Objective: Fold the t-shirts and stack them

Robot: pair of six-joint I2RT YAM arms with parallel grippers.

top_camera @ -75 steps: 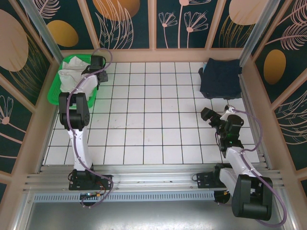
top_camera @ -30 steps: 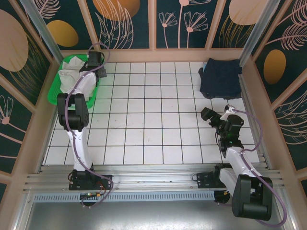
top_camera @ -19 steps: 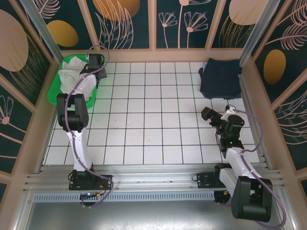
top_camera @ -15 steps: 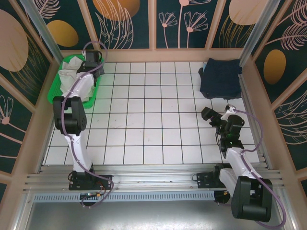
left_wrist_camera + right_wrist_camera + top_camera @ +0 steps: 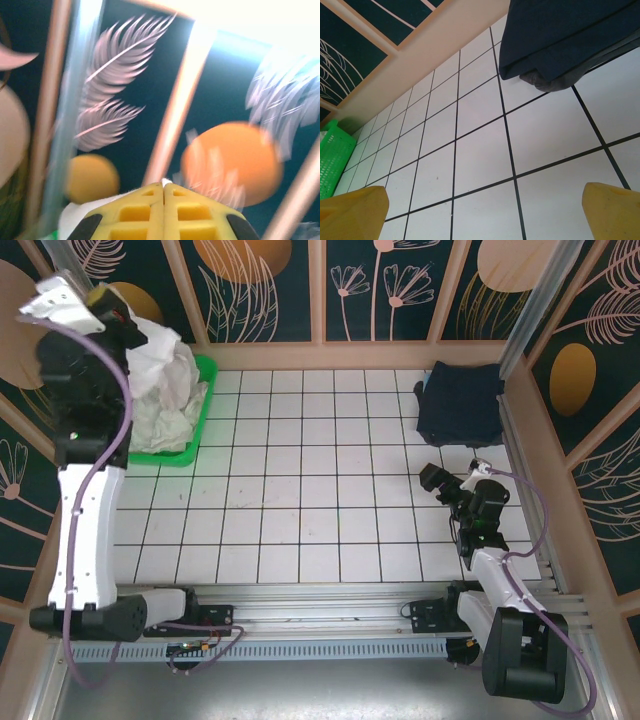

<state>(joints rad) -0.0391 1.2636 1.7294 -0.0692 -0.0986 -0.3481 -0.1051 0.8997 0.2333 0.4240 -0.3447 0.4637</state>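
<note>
Next, my left gripper carries the off-white t-shirt away from the green basket point(image 5: 196, 412) and down over the bare white tiles, to release it where the table stands empty.
My left gripper point(image 5: 128, 322) is raised high over the far left corner, shut on an off-white t-shirt point(image 5: 160, 375) that hangs from it in a crumpled bunch down into the green basket point(image 5: 196, 412). In the left wrist view the yellow fingers point(image 5: 145, 210) press together with a sliver of white fabric point(image 5: 165, 181) pinched at their tips. A dark navy t-shirt point(image 5: 460, 400) lies folded at the far right; its near edge point(image 5: 560, 35) shows in the right wrist view. My right gripper point(image 5: 432, 480) rests low near it, open point(image 5: 485, 210) over bare tiles.
The white tiled table point(image 5: 320, 490) stretches between the basket and the navy shirt. Wooden-framed patterned walls point(image 5: 320, 290) close in the back and sides. The green basket's corner point(image 5: 332, 155) shows at the left of the right wrist view.
The left arm has swung up from the basket, pulling the off-white t-shirt up with it. The right arm has not moved.
</note>
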